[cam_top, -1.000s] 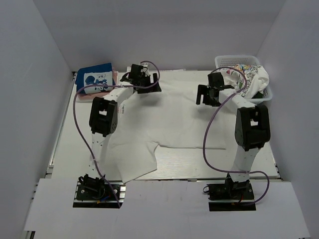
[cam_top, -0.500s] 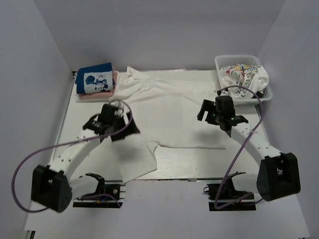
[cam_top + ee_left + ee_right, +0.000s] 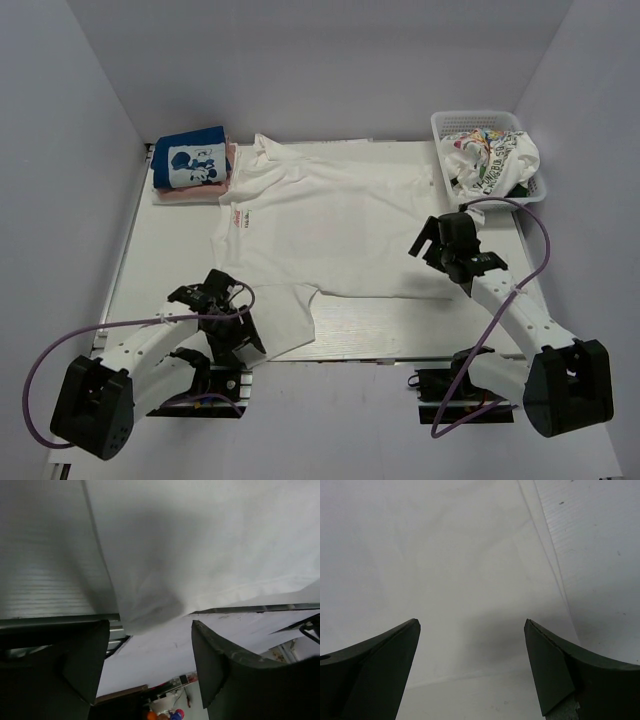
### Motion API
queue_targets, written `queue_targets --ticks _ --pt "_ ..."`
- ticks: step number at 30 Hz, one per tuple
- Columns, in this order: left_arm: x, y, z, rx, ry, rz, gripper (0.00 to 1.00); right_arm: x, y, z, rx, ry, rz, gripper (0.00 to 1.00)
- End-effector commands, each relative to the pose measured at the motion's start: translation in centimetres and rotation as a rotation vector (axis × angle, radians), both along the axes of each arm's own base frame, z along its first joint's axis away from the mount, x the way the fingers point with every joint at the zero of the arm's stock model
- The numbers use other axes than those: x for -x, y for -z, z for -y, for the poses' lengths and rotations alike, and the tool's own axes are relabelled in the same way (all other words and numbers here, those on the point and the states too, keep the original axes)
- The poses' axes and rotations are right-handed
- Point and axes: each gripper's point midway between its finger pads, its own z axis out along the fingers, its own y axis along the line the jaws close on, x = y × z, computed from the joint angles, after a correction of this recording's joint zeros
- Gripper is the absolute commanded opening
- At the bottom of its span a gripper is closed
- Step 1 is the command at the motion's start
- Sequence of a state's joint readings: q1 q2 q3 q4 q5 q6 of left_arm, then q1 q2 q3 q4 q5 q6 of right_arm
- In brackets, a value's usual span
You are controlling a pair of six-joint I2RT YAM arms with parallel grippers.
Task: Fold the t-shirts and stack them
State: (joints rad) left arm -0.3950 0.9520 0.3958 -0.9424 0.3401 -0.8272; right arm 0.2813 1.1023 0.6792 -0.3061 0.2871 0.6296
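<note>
I need to move my right gripper back, down and to the right in the top view, onto the shirt's near corner (image 3: 450,296), because the gripper's fingers are above the inner cloth of the shirt.
The large plain white t-shirt (image 3: 340,225) lies spread on the table, its front left corner hanging over the near edge. My left gripper (image 3: 235,340) is open at that corner. In the left wrist view the shirt corner (image 3: 150,610) sags just above the open gripper (image 3: 150,630), not pinched. My right gripper (image 3: 447,250) is open and empty over the shirt's right front part; in its wrist view the gripper (image 3: 471,625) hovers above white cloth (image 3: 445,555). The blue mouse-panel shirt (image 3: 190,160) lies folded on the pink one (image 3: 195,193) at back left.
A white mesh basket (image 3: 478,120) at the back right holds the white cartoon-print shirt (image 3: 490,155) and a bit of dark green cloth (image 3: 520,188). White walls close in the table (image 3: 160,260) on three sides. Bare table (image 3: 600,555) shows right of the shirt.
Both arms have drawn back from the far side towards the near edge. The left gripper has dropped to the shirt's front left corner. The shirt now lies spread flat.
</note>
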Motion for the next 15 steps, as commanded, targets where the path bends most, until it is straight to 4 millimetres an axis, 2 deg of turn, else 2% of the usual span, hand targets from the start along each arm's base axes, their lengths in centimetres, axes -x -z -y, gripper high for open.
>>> queue_targets --ticks 1,2,6,9,10,12,15 --pt "-0.8 0.5 0.3 -0.002 -0.021 0.012 0.75 1.1 0.3 0.8 -0.002 0.049 -0.020 0.90" --pt "-1.4 0.4 0.8 0.024 -0.019 0.037 0.71 1.4 0.8 0.8 -0.004 0.043 -0.033 0.90" --pt "-2.1 0.6 1.0 0.020 -0.030 0.053 0.44 2.8 2.2 0.9 -0.007 0.041 -0.093 0.90" --pt "-2.3 0.5 1.2 0.033 -0.028 0.059 0.09 4.0 3.3 1.8 0.021 0.081 -0.138 0.90" --pt "-2.8 0.1 1.4 0.040 -0.028 0.074 0.00 4.6 3.7 2.2 0.030 0.095 -0.165 0.90" --pt "-3.1 -0.9 1.5 0.045 -0.028 0.087 0.00 6.0 5.0 3.0 0.053 0.130 -0.214 0.90" --pt "-3.3 -1.8 1.4 0.044 -0.022 0.117 0.00 6.9 5.7 4.0 0.051 0.204 -0.248 0.90"
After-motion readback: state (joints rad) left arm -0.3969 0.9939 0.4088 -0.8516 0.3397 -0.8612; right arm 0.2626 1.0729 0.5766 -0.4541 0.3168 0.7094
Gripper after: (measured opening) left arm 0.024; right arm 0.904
